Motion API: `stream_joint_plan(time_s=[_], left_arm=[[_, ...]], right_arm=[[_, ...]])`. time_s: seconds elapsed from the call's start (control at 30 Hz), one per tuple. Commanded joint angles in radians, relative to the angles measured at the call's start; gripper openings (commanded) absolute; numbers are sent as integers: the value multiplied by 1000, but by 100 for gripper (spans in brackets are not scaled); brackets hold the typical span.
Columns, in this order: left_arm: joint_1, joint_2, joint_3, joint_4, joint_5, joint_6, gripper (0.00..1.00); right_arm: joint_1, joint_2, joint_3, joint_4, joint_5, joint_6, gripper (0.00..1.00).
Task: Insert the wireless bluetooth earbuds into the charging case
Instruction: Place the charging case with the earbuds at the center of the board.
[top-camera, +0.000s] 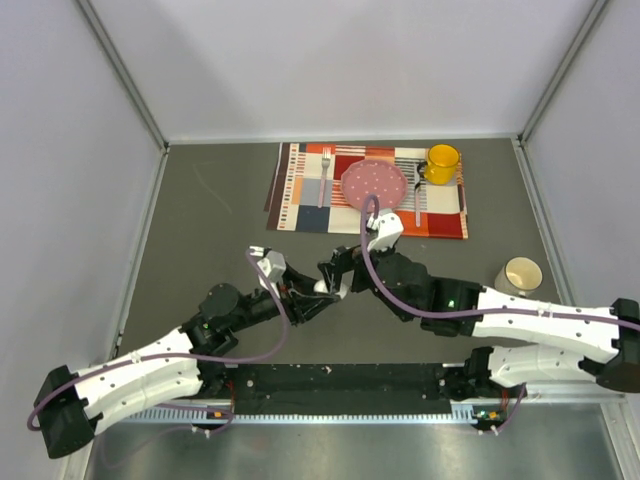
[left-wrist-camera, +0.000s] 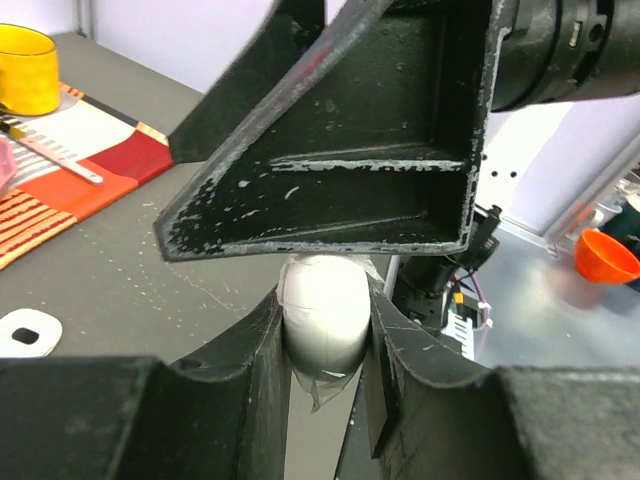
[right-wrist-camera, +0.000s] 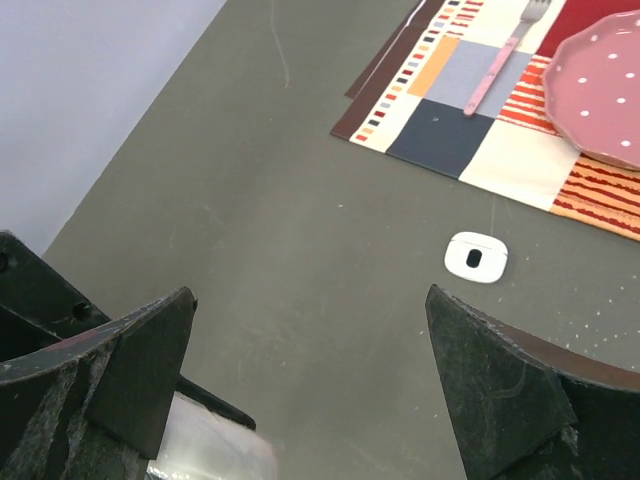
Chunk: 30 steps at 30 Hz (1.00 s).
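My left gripper tilts down next and lowers the charging case onto the bare tabletop (top-camera: 349, 302) beside the flat case to release it, since that spot lies clear.
My left gripper (top-camera: 312, 296) is shut on a white pebble-like charging case (left-wrist-camera: 322, 318), held above the grey table; loose clear tape hangs from its underside. The case also shows as a blurred white shape at the lower left of the right wrist view (right-wrist-camera: 205, 445). My right gripper (top-camera: 336, 272) is open and empty, its jaws wide apart, right next to the held case; one of its fingers (left-wrist-camera: 340, 150) hangs just over the case. A second flat white case with a dark oval hole (right-wrist-camera: 477, 258) lies on the table near the placemat. No earbuds show in any view.
A patterned placemat (top-camera: 300, 195) at the back holds a pink plate (top-camera: 374, 181), a pink fork (top-camera: 325, 175), a knife (top-camera: 417, 195) and a yellow mug (top-camera: 441, 163). A cream cup (top-camera: 520, 275) stands at the right. White walls enclose the table.
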Motion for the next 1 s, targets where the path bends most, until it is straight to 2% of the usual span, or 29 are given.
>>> stream_joint_plan(time_s=[0.0,0.07,0.13,0.2,0.4,0.5,0.53,0.57,0.67,0.97], left_arm=[[4,-22,52,73,-104,-15,0],[6,-19,49,27,-199,-54,0],[6,-9,48,-14,-269,-102,0],[9,-1,37,-30,-355,-185,0],[36,97,-34,13,-394,-425,0],[105,224,-75,87,-292,-571,0],[143,263,-89,210,-199,-606,0],[160,301,-101,264,-173,-677,0],[191,450,-114,432,-112,-731,0],[190,824,135,371,38,-768,0]], right_arm=[[14,-44,-20,-52,133,14,99],[9,-61,-26,-72,227,22,99],[-35,-81,-20,-109,224,74,99],[-121,-91,-16,-199,146,173,99],[-267,-156,-92,-250,-36,304,99],[-319,-185,-129,-252,-104,329,99],[-336,-191,-143,-253,-121,332,99],[-339,-203,-151,-253,-124,335,99],[-359,-216,-164,-255,-142,336,99],[-374,-259,-194,-273,-139,336,99]])
